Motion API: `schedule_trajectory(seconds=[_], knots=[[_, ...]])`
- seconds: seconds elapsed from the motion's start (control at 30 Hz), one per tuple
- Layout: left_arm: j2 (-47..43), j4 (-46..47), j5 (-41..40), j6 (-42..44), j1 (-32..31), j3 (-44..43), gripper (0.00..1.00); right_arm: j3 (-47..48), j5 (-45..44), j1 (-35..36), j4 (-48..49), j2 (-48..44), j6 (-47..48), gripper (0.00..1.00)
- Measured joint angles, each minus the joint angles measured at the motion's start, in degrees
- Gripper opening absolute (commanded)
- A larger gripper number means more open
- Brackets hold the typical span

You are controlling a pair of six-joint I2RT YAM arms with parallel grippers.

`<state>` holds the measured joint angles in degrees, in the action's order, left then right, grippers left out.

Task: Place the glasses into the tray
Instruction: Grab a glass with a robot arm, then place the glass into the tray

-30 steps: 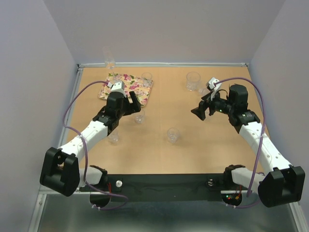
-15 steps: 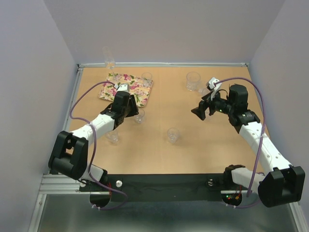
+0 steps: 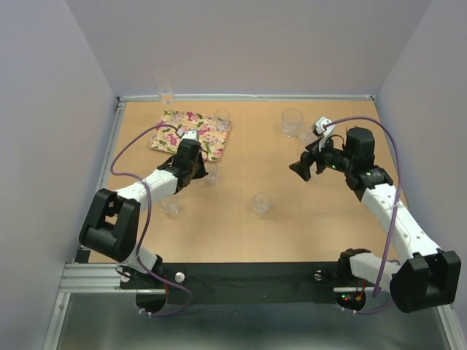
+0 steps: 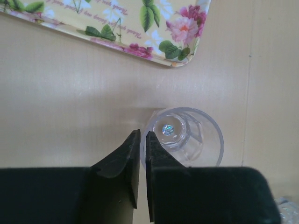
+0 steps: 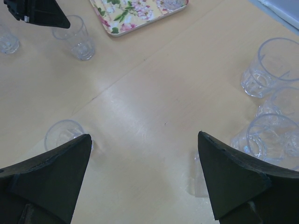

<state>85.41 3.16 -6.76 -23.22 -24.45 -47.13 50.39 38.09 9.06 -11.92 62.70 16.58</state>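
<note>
The glass in my left gripper goes outward and left in the top view next for release on the tray's end, where there is room by the taller glass.
The flowered cream-yellow tray lies at the back left, with one clear glass on its far right corner. Just off the tray's near right corner stands another glass. My left gripper is at that glass. In the left wrist view, the left gripper has one finger outside and one inside the glass, pinching its rim wall, with the tray beyond it. My right gripper hovers wide open at mid-right; nothing is between the fingers of the right gripper.
Loose glasses stand at the near left, the middle and the back right. A taller glass is on the tray's far left corner. The right wrist view shows glasses clustered close to its right finger.
My left gripper has closed from wide open onto the glass rim, and the left arm has shifted slightly right. The right arm has not moved.
</note>
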Motion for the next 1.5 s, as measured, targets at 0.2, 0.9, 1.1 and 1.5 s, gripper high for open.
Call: schedule_trajectory(seconds=[0.2,0.9,1.1,1.5], knots=[[0.79,-0.24,-0.20,0.87,0.00,-0.87,0.00,0.00,-0.24,0.00,0.00,-0.02,0.00,1.00],[-3.32,-4.20,10.38,4.68,18.71,-13.64,0.00,0.00,-0.85,0.00,0.00,-0.11,0.02,1.00],[2.86,-4.35,11.74,5.70,24.00,-18.91,0.00,0.00,-1.09,0.00,0.00,-0.11,0.00,1.00],[20.55,-6.43,10.75,8.74,28.06,-33.62,0.00,0.00,-1.79,-0.04,0.00,-0.11,0.02,1.00]])
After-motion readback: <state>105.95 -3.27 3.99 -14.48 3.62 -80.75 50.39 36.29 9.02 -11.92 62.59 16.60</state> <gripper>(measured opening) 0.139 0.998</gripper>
